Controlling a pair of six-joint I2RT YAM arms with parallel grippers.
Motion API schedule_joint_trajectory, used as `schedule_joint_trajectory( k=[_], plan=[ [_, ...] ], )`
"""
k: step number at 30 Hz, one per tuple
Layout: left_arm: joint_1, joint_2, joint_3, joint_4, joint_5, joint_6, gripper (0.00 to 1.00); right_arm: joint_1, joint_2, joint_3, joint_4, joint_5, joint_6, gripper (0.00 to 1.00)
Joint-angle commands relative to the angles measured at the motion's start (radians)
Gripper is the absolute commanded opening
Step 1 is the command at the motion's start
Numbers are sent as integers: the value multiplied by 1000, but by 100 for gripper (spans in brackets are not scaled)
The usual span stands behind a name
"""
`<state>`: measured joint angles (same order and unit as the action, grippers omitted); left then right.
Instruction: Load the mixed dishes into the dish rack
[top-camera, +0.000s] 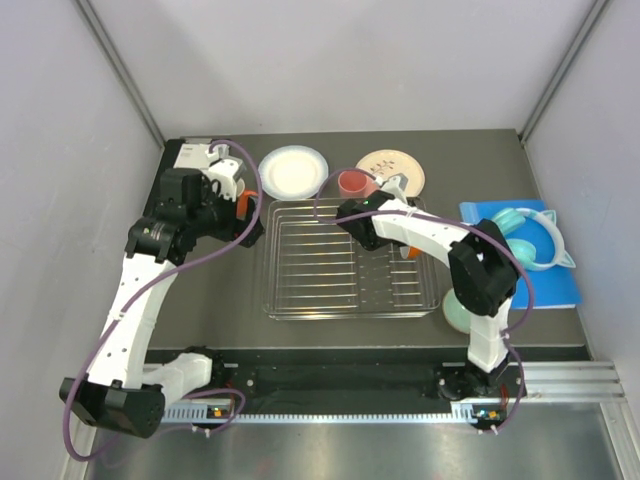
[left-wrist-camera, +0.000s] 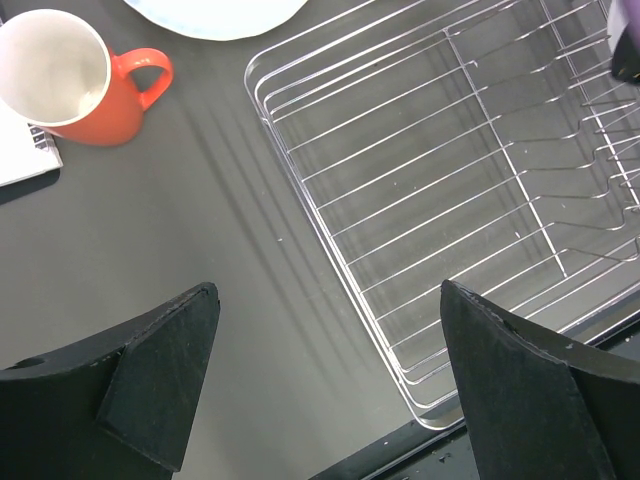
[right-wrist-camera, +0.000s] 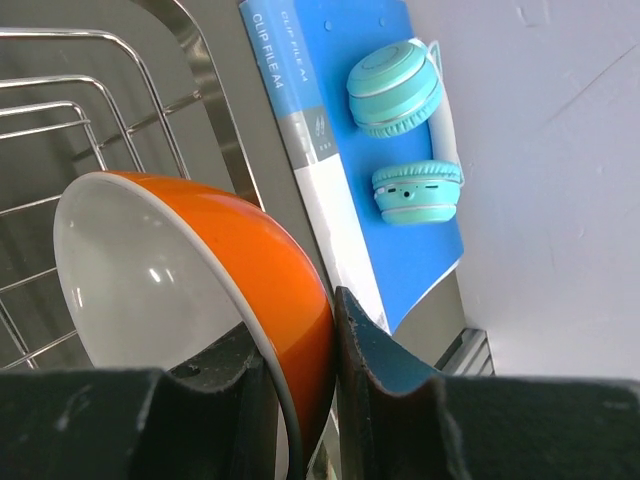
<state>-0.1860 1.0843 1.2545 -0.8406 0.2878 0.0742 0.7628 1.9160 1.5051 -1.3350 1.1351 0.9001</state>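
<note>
The bowl is over the rack's wires by the blue folder, so next my right gripper will move the bowl down and slightly outward into the rack, then let go of the bowl's side.
The dish rack (top-camera: 345, 262) is a silver wire rack in the middle of the table; it also shows in the left wrist view (left-wrist-camera: 470, 190). My right gripper (right-wrist-camera: 300, 335) is shut on the wall of a bowl (right-wrist-camera: 190, 270), orange outside and white inside, tilted over the rack's right end (top-camera: 408, 251). My left gripper (left-wrist-camera: 328, 300) is open and empty, high above the table left of the rack. The cream-and-orange mug (left-wrist-camera: 75, 85) stands upright by the rack's far left corner. Behind the rack are the blue-rimmed plate (top-camera: 293, 171), the pink cup (top-camera: 353, 184) and the beige floral plate (top-camera: 392, 168).
A mint-green bowl (top-camera: 456, 312) sits right of the rack, partly hidden by my right arm. Turquoise headphones (top-camera: 530, 238) lie on a blue folder (top-camera: 548, 280) at the right. A white booklet's corner (left-wrist-camera: 20, 155) lies by the mug. Walls enclose the table.
</note>
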Motion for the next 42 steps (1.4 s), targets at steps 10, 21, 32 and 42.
schedule_joint_trajectory(
  k=[10,21,32,42],
  plan=[
    [6,-21,-13,29,14,9,94,-2,41,61,125,3,-148,0],
    [8,-30,-38,32,22,15,93,1,81,76,217,-34,-214,12],
    [8,-46,-55,29,25,26,93,0,-41,27,204,-69,-207,100],
    [8,-46,-64,31,13,42,93,-88,-627,-152,100,-283,-18,100]
  ],
)
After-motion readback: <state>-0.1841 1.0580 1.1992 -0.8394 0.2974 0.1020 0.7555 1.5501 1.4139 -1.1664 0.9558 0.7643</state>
